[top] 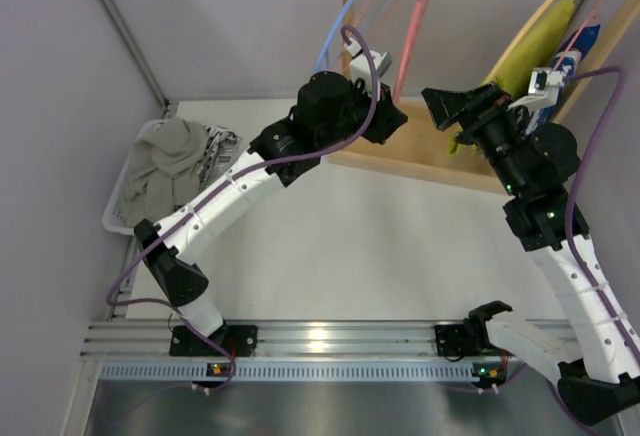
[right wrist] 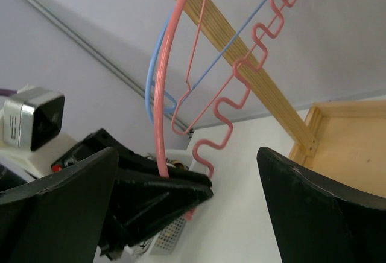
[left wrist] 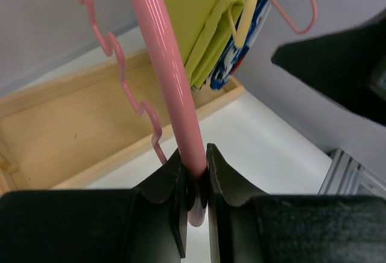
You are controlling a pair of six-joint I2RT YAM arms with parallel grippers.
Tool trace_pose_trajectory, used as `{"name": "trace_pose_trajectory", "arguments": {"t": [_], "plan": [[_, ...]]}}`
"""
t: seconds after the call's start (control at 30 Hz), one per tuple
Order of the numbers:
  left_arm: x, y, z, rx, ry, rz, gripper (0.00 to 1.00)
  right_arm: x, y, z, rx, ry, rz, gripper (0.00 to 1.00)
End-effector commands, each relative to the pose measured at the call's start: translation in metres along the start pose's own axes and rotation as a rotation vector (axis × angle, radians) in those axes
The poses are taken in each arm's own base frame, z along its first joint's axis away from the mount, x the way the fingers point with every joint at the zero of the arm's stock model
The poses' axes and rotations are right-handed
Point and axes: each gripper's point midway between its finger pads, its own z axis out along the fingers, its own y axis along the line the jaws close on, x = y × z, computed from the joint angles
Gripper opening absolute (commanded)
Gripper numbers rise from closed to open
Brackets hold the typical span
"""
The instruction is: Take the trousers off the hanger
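My left gripper carries the hanger's held end (top: 397,98) outward toward the wooden bar next and opens, since the pink hanger is bare and the trousers lie in the basket (top: 116,206).
The pink hanger (top: 412,36) hangs bare from the wooden rail at the back; no cloth is on it. My left gripper (top: 393,116) is shut on the hanger's lower end, and the pink bar (left wrist: 166,70) runs between its jaws (left wrist: 196,175). The grey trousers (top: 168,161) lie crumpled in the white basket (top: 116,206) at the left. My right gripper (top: 442,106) is wide open and empty, just right of the left gripper. In the right wrist view the hanger (right wrist: 160,106) and the left gripper (right wrist: 151,196) show between its spread fingers (right wrist: 54,205).
A black-and-white patterned cloth (top: 222,146) lies in the basket beside the trousers. A light blue hanger (top: 340,26) hangs left of the pink one. A yellow-green garment (top: 535,41) hangs at the right on a tan-yellow hanger. The wooden rack base (top: 420,161) lies below.
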Motion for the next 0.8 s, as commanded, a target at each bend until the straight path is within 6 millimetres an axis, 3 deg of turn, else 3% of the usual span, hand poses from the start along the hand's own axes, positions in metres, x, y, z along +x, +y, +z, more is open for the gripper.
{"name": "trace_pose_trajectory", "arguments": {"t": [0.0,0.07,0.1,0.17,0.23,0.4,0.57,0.77], "plan": [[-0.065,-0.021,-0.005,0.113,-0.158,0.021,0.0,-0.024,0.005,-0.016,-0.011,-0.059,-0.131,0.99],[-0.071,-0.006,0.005,0.086,-0.161,0.004,0.0,-0.023,0.001,-0.018,0.013,-0.038,-0.143,1.0],[-0.087,-0.005,0.002,0.084,-0.195,-0.003,0.0,-0.024,-0.002,-0.019,0.028,-0.03,-0.155,0.99],[-0.093,0.017,0.011,0.038,-0.209,-0.025,0.0,-0.022,-0.004,-0.021,0.042,0.004,-0.164,0.99],[-0.112,0.029,0.01,0.017,-0.253,-0.019,0.0,-0.025,-0.005,-0.023,0.055,0.014,-0.179,1.0],[-0.125,0.062,0.02,-0.042,-0.287,-0.041,0.0,-0.029,-0.007,-0.026,0.076,0.027,-0.192,0.99],[-0.109,0.078,0.03,-0.05,-0.245,-0.08,0.0,-0.03,-0.01,-0.027,0.087,0.033,-0.192,0.99],[-0.07,0.081,0.039,-0.023,-0.142,-0.142,0.0,-0.026,-0.014,-0.026,0.094,0.047,-0.182,0.99]]}}
